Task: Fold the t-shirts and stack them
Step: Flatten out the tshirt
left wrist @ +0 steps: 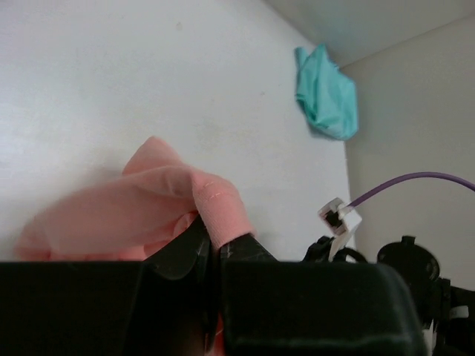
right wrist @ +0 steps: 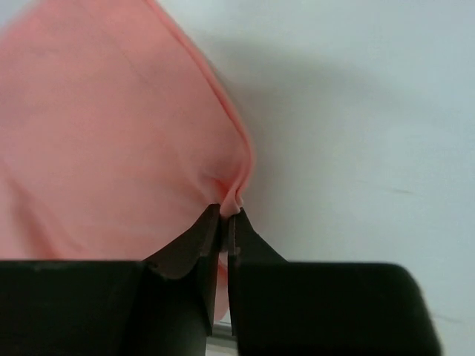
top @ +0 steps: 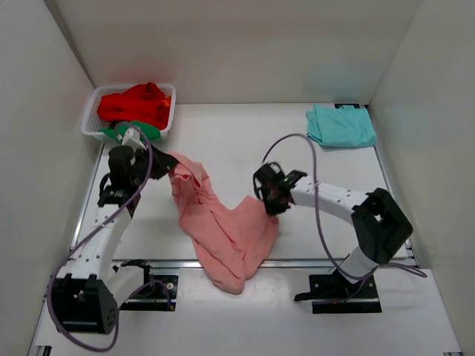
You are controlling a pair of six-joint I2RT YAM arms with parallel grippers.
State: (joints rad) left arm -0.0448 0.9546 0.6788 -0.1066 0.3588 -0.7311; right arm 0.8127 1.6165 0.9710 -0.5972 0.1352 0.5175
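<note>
The bunched cloth needs spreading next, so I will raise my right gripper, pull outward and release it high above the tabletop, to let it fall beside the folded teal t-shirt.
A salmon-pink t-shirt [top: 223, 226] hangs bunched between my two grippers, its lower end reaching over the metal rail. My left gripper [top: 165, 165] is shut on one of its edges, seen in the left wrist view [left wrist: 210, 236] with the pink fabric [left wrist: 133, 211] pinched there. My right gripper [top: 266, 199] is shut on another edge; the right wrist view [right wrist: 225, 215] shows the pink cloth [right wrist: 111, 133] pinched between the jaws. A folded light teal t-shirt [top: 340, 126] lies at the back right, also in the left wrist view [left wrist: 325, 93]. A red t-shirt [top: 137, 104] and a green one [top: 137, 130] lie in the basket.
A white mesh basket [top: 92, 113] stands at the back left corner. White walls enclose the table on three sides. A purple cable [top: 297, 141] loops over the table above the right arm. A metal rail [top: 312, 261] runs along the table's front edge.
</note>
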